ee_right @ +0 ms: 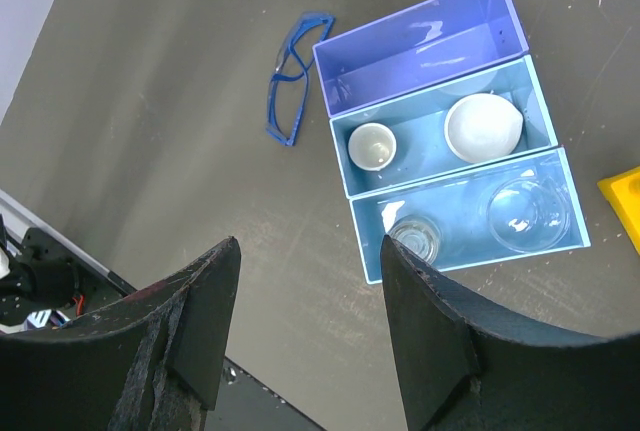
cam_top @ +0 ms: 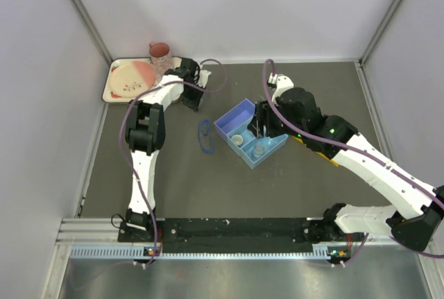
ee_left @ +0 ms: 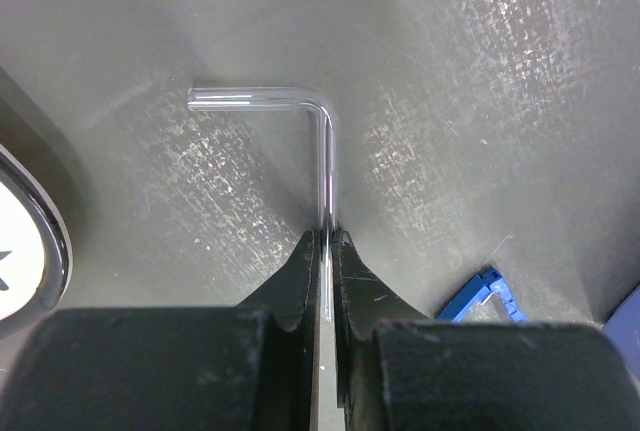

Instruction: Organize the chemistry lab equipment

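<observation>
Next, my left gripper goes up, moves to the right in the top view, lowers the rod into the tray's far section and lets go, since only that section is empty.
A thin glass rod, bent into an L, lies on the dark table, and my left gripper is shut on its straight end. This gripper is at the back left of the table. My right gripper hangs open and empty above the blue divided tray. The tray's middle compartment holds two small white dishes. Its near compartment holds a small clear beaker and another clear round glass. Blue-rimmed goggles lie on the table left of the tray.
A corner of the yellow rack shows right of the tray. A cream tray with a plate and a pink mug sit in the back left corner. The cream tray's rounded corner is close to the left gripper.
</observation>
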Motion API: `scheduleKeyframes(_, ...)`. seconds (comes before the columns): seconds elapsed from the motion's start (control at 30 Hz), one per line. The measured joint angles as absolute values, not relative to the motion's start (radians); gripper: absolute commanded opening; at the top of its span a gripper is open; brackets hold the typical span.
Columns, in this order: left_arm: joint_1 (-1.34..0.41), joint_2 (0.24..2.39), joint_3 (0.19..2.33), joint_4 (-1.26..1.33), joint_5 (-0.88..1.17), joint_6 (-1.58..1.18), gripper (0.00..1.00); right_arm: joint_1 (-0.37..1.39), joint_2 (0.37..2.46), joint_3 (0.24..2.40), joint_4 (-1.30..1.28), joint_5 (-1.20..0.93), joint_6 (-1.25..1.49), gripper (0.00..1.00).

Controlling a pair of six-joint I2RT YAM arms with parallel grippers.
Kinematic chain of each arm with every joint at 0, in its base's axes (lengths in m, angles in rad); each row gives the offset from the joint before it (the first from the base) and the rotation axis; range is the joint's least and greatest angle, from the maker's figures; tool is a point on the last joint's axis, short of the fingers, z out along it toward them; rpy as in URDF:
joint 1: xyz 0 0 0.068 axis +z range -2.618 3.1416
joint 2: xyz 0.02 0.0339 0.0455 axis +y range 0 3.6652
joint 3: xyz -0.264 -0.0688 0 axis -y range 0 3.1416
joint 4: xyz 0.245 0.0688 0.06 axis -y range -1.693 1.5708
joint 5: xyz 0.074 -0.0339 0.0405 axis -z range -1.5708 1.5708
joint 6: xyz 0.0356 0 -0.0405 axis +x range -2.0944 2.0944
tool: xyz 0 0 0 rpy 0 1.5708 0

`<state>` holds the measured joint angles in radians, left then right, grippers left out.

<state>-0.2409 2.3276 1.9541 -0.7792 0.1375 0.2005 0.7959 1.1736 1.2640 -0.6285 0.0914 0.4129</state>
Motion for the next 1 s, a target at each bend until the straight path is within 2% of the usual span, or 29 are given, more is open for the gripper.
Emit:
scheduleKeyframes(0.3, -0.243, 2.294, 1.944, -0.809, 0.137, 0.2, 0.0, 0.796, 1.174, 1.264, -0.628, 0.088, 0.413, 0.59)
scheduleKeyframes(0.57, -0.281, 2.145, 1.946, -0.847, 0.125, 0.201, 0.0, 0.796, 1.174, 1.264, -0.628, 0.084, 0.413, 0.59)
scheduleKeyframes(1.0, -0.524, 2.059, 1.979, -0.885, 0.096, 0.175, 0.0, 0.796, 1.156, 1.264, -0.659, 0.177, 0.393, 0.6)
